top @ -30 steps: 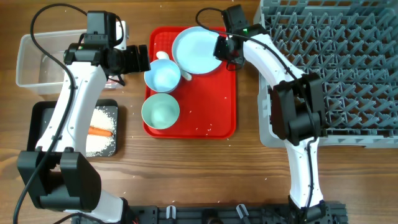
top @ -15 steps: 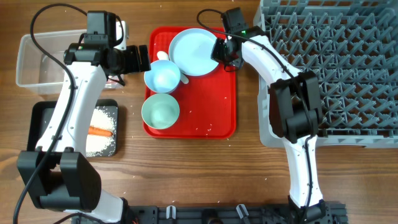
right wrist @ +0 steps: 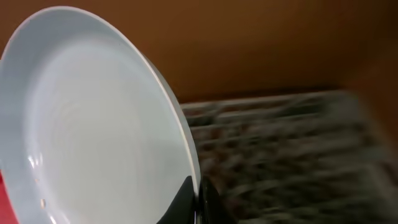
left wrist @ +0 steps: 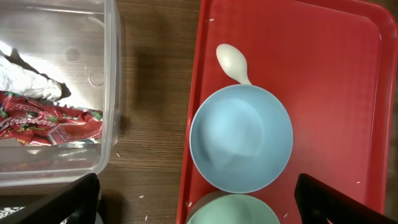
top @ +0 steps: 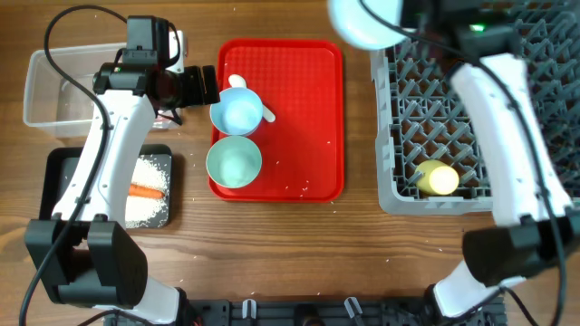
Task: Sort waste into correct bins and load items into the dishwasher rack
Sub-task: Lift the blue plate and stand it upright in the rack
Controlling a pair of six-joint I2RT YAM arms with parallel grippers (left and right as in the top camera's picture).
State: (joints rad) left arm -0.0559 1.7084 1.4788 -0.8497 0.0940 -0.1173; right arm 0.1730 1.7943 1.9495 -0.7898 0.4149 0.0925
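Note:
The right gripper moves to the right in the overhead view next, lowers the plate (right wrist: 93, 124) onto the rack's empty far wires and releases the plate's rim.
My right gripper (right wrist: 198, 193) is shut on the rim of the pale-blue plate (right wrist: 93, 124) and holds it high at the top of the overhead view (top: 364, 20), beside the grey dishwasher rack (top: 544, 54). The yellow cup (top: 437, 177) lies in the rack. A pale-blue bowl and a pale-green bowl sit on the red tray (top: 304, 118). My left gripper (left wrist: 199, 205) is open above the bowls (left wrist: 241, 138). The red-and-white wrapper (left wrist: 43, 118) lies in the clear tub (top: 54, 86). The carrot (top: 145, 191) and rice (top: 149, 210) lie in the black tray (top: 60, 163).
A small white plastic piece (left wrist: 232, 62) lies on the red tray behind the upper bowl. Loose rice grains dot the red tray's front and the wooden table (top: 299, 244). The rack fills the right side.
My right gripper lifted the plate off the red tray and swung it up and right toward the rack. The arm's move uncovered the yellow cup. The left arm has not moved.

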